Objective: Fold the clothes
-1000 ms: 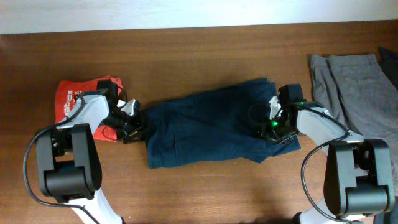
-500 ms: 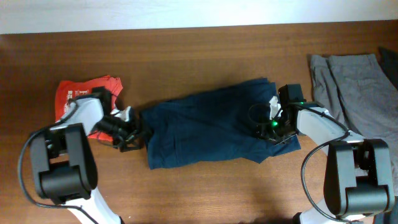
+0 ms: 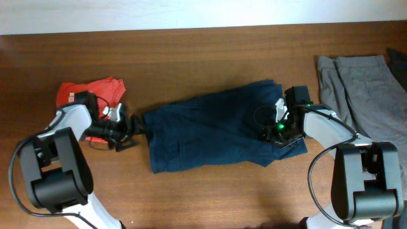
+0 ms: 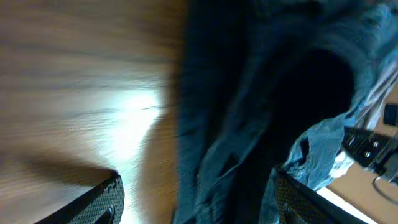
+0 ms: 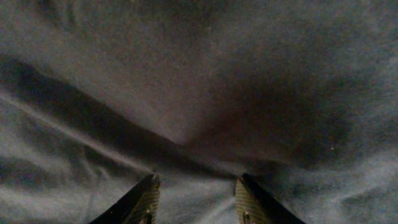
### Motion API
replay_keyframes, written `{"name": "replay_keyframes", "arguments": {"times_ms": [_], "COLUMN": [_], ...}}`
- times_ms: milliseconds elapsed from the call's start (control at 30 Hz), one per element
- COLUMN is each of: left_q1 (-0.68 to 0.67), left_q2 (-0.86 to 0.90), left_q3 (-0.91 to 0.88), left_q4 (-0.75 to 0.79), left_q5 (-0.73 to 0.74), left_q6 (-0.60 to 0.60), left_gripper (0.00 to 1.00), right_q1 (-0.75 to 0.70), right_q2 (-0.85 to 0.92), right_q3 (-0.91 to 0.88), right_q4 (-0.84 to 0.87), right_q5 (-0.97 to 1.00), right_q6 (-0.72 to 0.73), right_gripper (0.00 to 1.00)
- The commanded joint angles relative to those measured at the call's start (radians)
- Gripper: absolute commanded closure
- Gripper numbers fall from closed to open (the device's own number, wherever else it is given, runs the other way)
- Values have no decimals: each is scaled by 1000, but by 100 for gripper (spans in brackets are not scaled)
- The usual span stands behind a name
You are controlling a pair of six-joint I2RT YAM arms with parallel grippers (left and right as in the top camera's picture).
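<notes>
My left gripper slides right in the overhead view next and closes, since the navy shorts' edge [image 3: 150, 131] [image 4: 199, 180] lies that way between its open fingers.
The dark navy shorts [image 3: 216, 130] lie spread across the middle of the table. My left gripper [image 3: 131, 129] is at their left edge. In the left wrist view it [image 4: 199, 205] is open wide, low over the wood, with the shorts' edge [image 4: 249, 124] lying between the fingers. My right gripper [image 3: 270, 130] rests on the shorts' right end. In the right wrist view it [image 5: 198, 199] is open, its fingertips [image 5: 142, 200] down on the navy cloth [image 5: 199, 81]. The red T-shirt [image 3: 89, 92] lies crumpled at far left. The grey-khaki shorts [image 3: 362, 83] lie at far right.
The brown wooden table [image 3: 210, 51] shows bare at the back and along the front edge. The grey-khaki shorts reach the right border of the overhead view, with a dark item [image 3: 399, 63] at the border above them.
My left arm has drawn back leftward, its gripper staying at the shorts' left edge, and more of the red T-shirt shows. The right arm has not moved.
</notes>
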Motion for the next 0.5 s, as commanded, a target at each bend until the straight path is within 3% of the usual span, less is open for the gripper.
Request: {"name": "replay_keyframes", "arguments": {"times_ms": [0,233,400,467], "left_q1": [-64,-143,-150,-137], "left_q2": [60,60,60,60], "left_q3": [-61,-62,-62,-62], "left_q4": [57,101,89,63], "left_q5": [-107,-122,-122,-147], "left_q6": [44,-4,-8,-25], "left_gripper": [21,22,36,36], "right_q1": [6,6,6,6], "right_q2": [31,31,31,31], "right_q3": [-11,-11,-11,-11], "right_q4": [-12,-12,-15,-18], "right_q5": [35,35,35,35], "right_q6": [-11,-11,-11,-11], "right_gripper": [55,55,55,55]}}
